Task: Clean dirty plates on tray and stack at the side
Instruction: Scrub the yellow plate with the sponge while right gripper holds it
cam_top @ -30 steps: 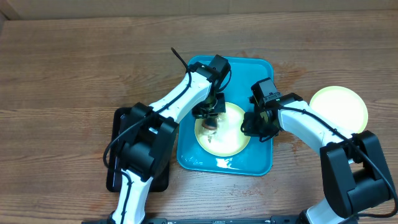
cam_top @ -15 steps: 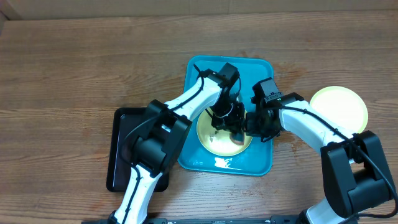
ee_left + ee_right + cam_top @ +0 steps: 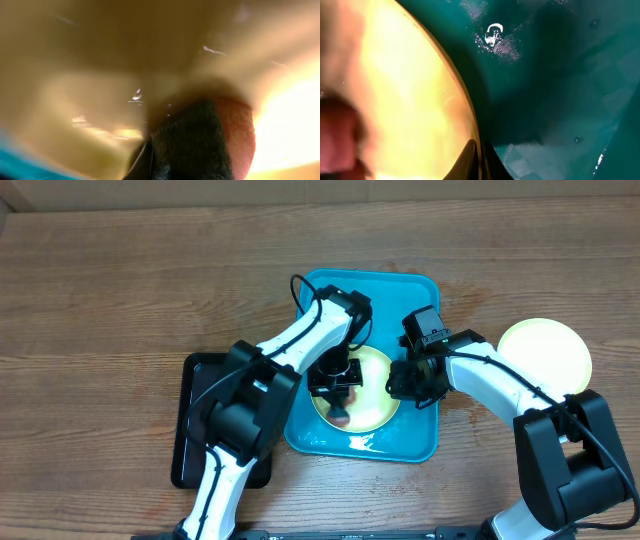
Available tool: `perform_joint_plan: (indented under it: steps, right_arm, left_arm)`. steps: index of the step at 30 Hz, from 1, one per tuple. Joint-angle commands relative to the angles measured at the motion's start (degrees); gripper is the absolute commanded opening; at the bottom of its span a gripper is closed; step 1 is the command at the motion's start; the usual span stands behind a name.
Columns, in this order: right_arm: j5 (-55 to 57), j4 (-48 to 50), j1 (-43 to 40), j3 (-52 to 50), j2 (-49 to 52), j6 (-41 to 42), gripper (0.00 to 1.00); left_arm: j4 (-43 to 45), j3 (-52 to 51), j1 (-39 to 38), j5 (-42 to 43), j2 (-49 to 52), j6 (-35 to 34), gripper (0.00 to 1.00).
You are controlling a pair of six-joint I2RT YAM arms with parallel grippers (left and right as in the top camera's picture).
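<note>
The robot's left gripper needs to lift off the plate next and bring the sponge down into the black tray, because that tray lies to the gripper's left in the overhead view.
A pale yellow-green plate lies in the blue tray. My left gripper is over the plate's left half, shut on a dark scrubbing sponge with a reddish back, and presses it on the plate. My right gripper is shut on the plate's right rim; in the right wrist view its fingers pinch the edge of the plate over the tray. Another plate lies on the table at the right. No third plate shows separately.
A smaller black tray lies on the table left of the blue tray, under my left arm. The wooden table runs to the left and back. Wet shine shows on the blue tray's front part.
My left gripper swept with the sponge to the plate's right side, then back to its left and front. The right gripper kept its hold on the rim; the plate barely shifted.
</note>
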Motion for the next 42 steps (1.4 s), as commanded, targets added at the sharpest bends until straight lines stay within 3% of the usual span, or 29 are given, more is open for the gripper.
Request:
perform_joint_plan:
  steps: [1,7,11,23,27,35,42]
  right_arm:
    - [3.08,-0.31,-0.44,-0.33,0.68,-0.39,0.04]
    - [3.08,-0.28,-0.44,-0.33,0.68,-0.42,0.04]
    - [3.08,-0.31,-0.44,-0.33,0.68,-0.42,0.04]
    - [3.08,-0.42,-0.44,-0.33,0.68,-0.42,0.04]
    - [3.08,-0.42,-0.44,-0.33,0.68,-0.42,0.04]
    - [3.08,-0.50,-0.44,-0.33,0.68,-0.42,0.04]
    - [3.10,-0.50,-0.44,-0.33,0.68,-0.42,0.04]
  left_arm:
    - [-0.15,-0.83,3.17,-25.53,1.95,-3.76,0.04]
    - [-3.04,4.24,4.07,-30.60,1.70,-4.15,0.04]
    - [-0.46,6.67,3.96,-28.70,1.70,-3.19,0.04]
    - [16.79,5.18,1.64,11.69,4.17,6.71,0.04]
    - [21.55,5.16,-0.61,21.77,4.20,8.35,0.04]
    - [22.71,5.16,-3.85,22.51,4.22,6.60,0.04]
    - [15.32,5.16,-3.13,21.97,4.22,1.81,0.05]
